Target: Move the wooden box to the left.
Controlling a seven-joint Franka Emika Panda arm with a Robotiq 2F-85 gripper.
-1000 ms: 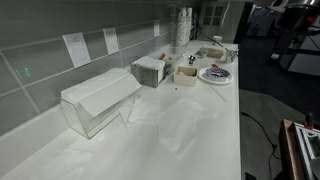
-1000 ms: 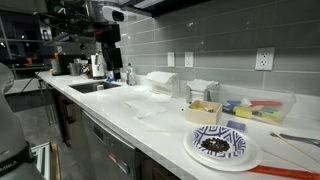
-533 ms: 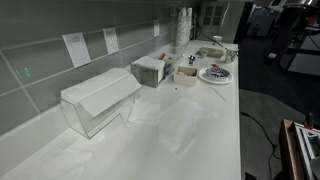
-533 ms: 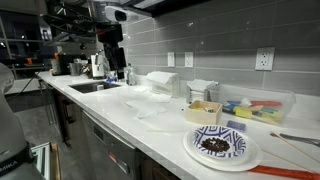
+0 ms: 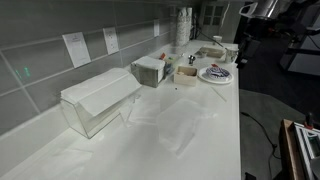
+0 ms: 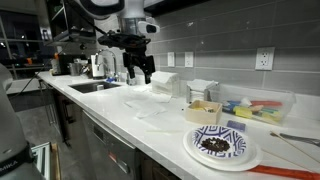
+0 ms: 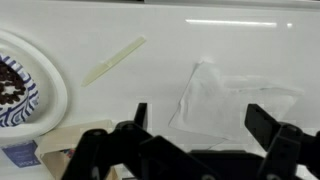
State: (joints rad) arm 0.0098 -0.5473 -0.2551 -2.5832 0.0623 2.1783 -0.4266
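Observation:
Next, my gripper moves to the left in the wrist view and comes down astride the side facing the plastic sheet of the box, which lies below.
The wooden box point(image 5: 187, 73) is a small shallow light-wood tray with small colourful items in it. It sits on the white counter between a grey-white napkin holder point(image 5: 150, 68) and a patterned plate point(image 5: 215, 74). It also shows in an exterior view point(image 6: 203, 110) behind the plate point(image 6: 220, 146). In the wrist view a corner of the box point(image 7: 72, 136) lies at the bottom left, beside the plate point(image 7: 18, 92). My gripper point(image 7: 205, 125) is open and empty and hovers above the counter over a thin white napkin point(image 7: 232, 100). In an exterior view the gripper point(image 6: 140, 72) hangs well away from the box.
A large clear bin with a white lid point(image 5: 97, 100) stands on the counter. A thin wooden stick point(image 7: 113, 60) lies near the plate. Colourful items point(image 6: 258, 108) sit by the tiled wall. A sink area with bottles point(image 6: 98, 68) is at the far end.
The arm has swung in from the room side of the counter toward the wall and now hangs over the counter. The box and the other things have not moved.

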